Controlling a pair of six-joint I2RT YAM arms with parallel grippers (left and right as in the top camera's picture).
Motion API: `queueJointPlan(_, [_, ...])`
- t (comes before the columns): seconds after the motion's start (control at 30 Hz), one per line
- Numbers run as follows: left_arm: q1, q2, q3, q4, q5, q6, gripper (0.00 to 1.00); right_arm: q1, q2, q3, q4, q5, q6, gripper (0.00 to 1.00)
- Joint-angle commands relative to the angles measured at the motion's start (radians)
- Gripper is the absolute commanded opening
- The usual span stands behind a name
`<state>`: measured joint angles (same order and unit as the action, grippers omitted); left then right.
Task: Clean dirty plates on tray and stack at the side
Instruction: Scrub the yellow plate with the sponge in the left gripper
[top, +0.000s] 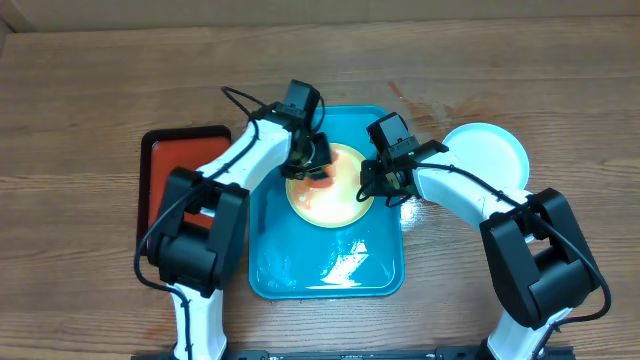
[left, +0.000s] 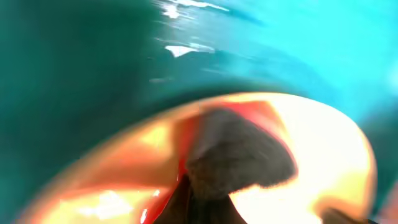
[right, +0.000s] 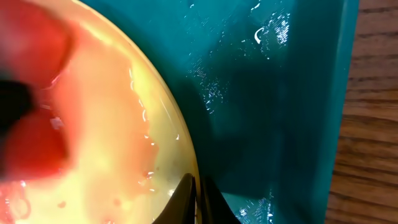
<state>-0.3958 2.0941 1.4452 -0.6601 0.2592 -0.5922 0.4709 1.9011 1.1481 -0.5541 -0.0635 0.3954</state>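
Note:
I will next wipe back over the reddish smears with my left gripper, lift across and release the pad at the red tray, to its left in the overhead view.
A pale yellow plate with reddish smears lies on the upper half of the turquoise tray. My left gripper is over the plate's upper left part, shut on a dark grey and red wiping pad that presses on the plate. My right gripper is shut on the plate's right rim, one finger on each side. A light teal plate lies on the table to the right of the tray. A third plate is not visible.
A smaller red tray with a black rim lies left of the turquoise tray, under the left arm. The turquoise tray's lower half is wet and shiny. A reddish stain marks the wooden table behind the tray.

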Motion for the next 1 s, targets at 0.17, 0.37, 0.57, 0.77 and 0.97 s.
queueJointPlan(0.17, [-0.091,0.066,-0.024,0.0,0.336,0.088,0.04,-0.002,0.033,-0.008,-0.016,0.063,-0.001,0.04])
queueJointPlan(0.37, [-0.058,0.066,-0.024,-0.172,0.253,0.095,0.04,-0.002,0.033,-0.008,-0.019,0.063,-0.002,0.04])
queueJointPlan(0.57, [-0.016,0.06,-0.024,-0.343,-0.062,0.04,0.05,-0.002,0.033,-0.008,-0.02,0.064,-0.002,0.04])
queueJointPlan(0.77, [-0.015,0.017,-0.024,-0.4,-0.318,-0.008,0.04,-0.002,0.033,-0.008,-0.02,0.07,-0.002,0.04])
queueJointPlan(0.97, [0.006,-0.066,-0.023,-0.365,-0.437,-0.055,0.04,-0.002,0.033,-0.008,-0.02,0.07,-0.002,0.04])
